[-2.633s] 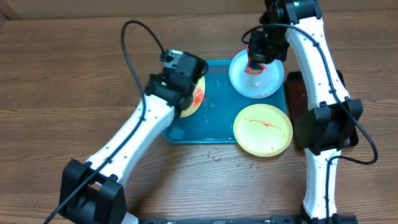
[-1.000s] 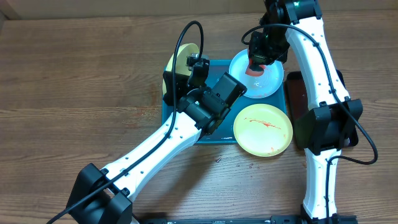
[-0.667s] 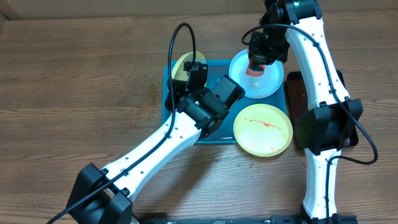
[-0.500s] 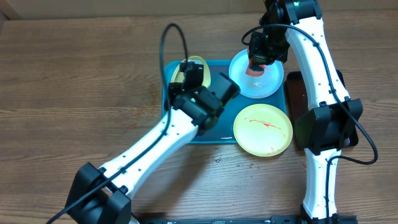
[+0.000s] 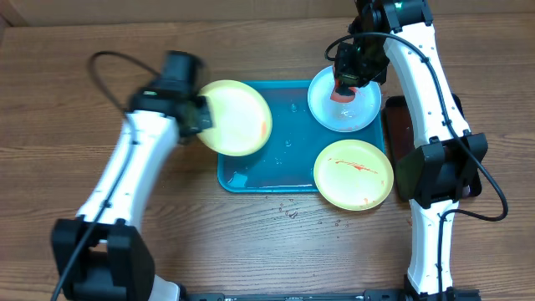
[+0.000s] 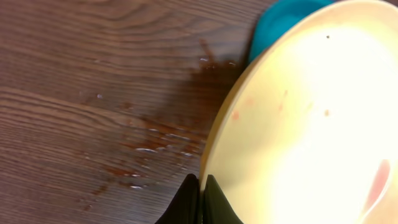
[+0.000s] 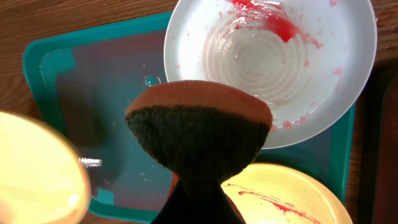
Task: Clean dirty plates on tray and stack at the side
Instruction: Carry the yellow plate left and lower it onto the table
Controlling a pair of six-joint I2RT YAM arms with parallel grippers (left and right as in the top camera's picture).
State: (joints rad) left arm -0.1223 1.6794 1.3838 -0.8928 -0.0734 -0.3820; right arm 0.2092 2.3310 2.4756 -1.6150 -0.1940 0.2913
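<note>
The robot needs to move its left gripper to the left in the overhead view, off the edge of the turquoise tray, then down toward the empty space on the wood beside it.
My left gripper (image 5: 199,117) is shut on the left rim of a pale yellow plate (image 5: 236,118), held flat over the turquoise tray's (image 5: 284,171) left edge; a faint red smear marks its right side. In the left wrist view the fingertips (image 6: 200,198) pinch the plate's rim (image 6: 311,118). My right gripper (image 5: 347,79) is shut on a dark sponge (image 7: 199,127) above the light blue plate (image 5: 344,107), which has red sauce (image 7: 273,18). A second yellow plate (image 5: 354,174) with red smears lies at the tray's front right.
A black tray (image 5: 399,125) lies right of the turquoise tray, partly under the right arm. Water drops and smears mark the wood in front of the tray (image 5: 288,213) and under the held plate (image 6: 155,137).
My left arm has swung left with the yellow plate, turning it from upright to flat over the tray's left edge. The right arm has not moved.
</note>
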